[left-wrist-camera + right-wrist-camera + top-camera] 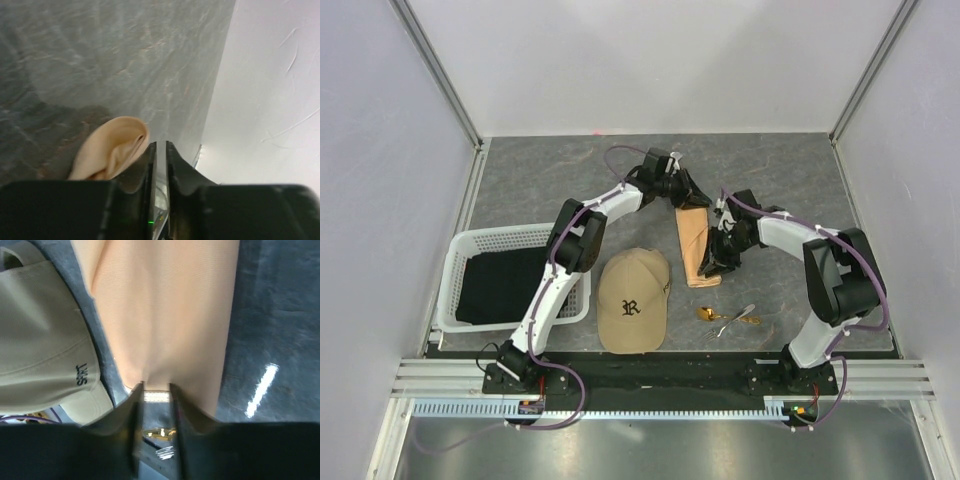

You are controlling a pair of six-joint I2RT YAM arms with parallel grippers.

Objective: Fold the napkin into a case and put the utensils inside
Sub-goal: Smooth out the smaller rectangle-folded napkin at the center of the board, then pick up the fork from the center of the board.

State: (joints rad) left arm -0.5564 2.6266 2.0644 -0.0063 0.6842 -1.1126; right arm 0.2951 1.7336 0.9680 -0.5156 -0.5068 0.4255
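Note:
The napkin (694, 243) is folded, so my right gripper will next lift off its near end, then go back and down to the fork's handle over the spoon.
The peach-orange napkin (694, 243) lies folded in a long strip on the grey table, right of the cap. My left gripper (692, 197) is at its far end. Its jaws stand almost together with a thin slit between them. A raised fold of the napkin (112, 147) bulges against the outer side of the left finger, and no cloth shows in the slit. My right gripper (712, 263) is at the strip's near end, narrowly open, with the napkin's pale hem (156, 397) lying flat between its fingertips. The utensils (728, 318), a gold spoon and a silver fork, lie near the front right.
A tan baseball cap (633, 300) lies just left of the napkin and shows in the right wrist view (40, 340). A white basket (456, 262) holding a black cloth (505, 285) stands at the left. Walls enclose the table at the back and sides.

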